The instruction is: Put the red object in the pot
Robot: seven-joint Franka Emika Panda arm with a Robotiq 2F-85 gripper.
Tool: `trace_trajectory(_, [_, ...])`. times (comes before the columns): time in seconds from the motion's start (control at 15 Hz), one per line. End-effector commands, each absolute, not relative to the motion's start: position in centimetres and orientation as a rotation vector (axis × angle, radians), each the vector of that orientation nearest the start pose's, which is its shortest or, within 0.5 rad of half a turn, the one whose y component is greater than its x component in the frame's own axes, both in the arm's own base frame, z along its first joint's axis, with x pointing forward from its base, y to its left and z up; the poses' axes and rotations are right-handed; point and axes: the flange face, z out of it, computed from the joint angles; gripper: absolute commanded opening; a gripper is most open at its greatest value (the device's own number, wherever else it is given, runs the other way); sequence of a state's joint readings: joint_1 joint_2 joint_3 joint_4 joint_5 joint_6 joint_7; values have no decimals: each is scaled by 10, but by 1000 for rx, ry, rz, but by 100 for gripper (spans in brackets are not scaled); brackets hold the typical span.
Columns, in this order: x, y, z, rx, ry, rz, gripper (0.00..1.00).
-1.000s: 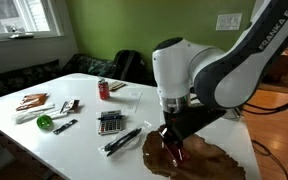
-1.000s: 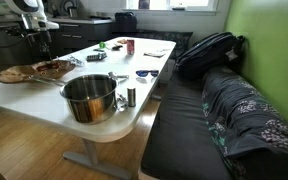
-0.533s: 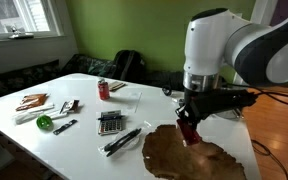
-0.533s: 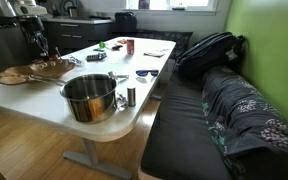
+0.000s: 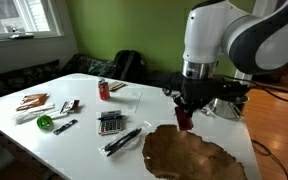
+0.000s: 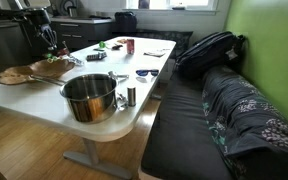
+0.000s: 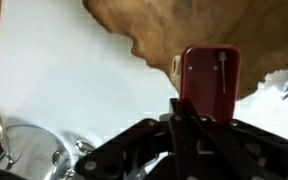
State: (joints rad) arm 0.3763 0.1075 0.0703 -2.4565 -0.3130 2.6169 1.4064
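Note:
My gripper rises next and carries it over the steel pot's opening (image 6: 90, 88) (image 7: 26, 152).
My gripper (image 5: 185, 112) is shut on the red object (image 5: 185, 120), a small dark red piece, and holds it in the air above the far edge of a brown wooden board (image 5: 189, 155). In the wrist view the red object (image 7: 209, 75) sticks out from between the shut fingers (image 7: 189, 108), over the board's edge and the white table. The shiny steel pot (image 6: 89, 97) stands near the table's end. It shows behind the arm in an exterior view (image 5: 224, 104) and at the lower left of the wrist view (image 7: 24, 155). The gripper (image 6: 49, 42) is well apart from the pot.
On the white table (image 5: 84, 140) lie a red can (image 5: 103, 89), a calculator (image 5: 109, 122), a green object (image 5: 44, 122), pens and small tools. A small metal shaker (image 6: 130, 97) stands beside the pot. A black backpack (image 6: 209, 52) rests on the sofa.
The gripper has risen from the wooden board with the red object in it and has moved off the board's middle toward the pot side.

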Motion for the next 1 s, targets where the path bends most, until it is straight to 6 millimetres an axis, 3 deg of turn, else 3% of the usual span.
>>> trace_trajectory(0.0, [425, 137, 294, -2856, 1358, -326, 1])
trace_trajectory(0.4, [412, -16, 323, -2621, 1820, -446, 1])
trace_trajectory(0.53, [410, -55, 323, -2537, 1969, -488, 1])
trace_trajectory(0.73, [413, -81, 316, -2424, 2188, -561, 1])
trace_trajectory(0.93, [419, -79, 313, -2326, 2387, -640, 1])
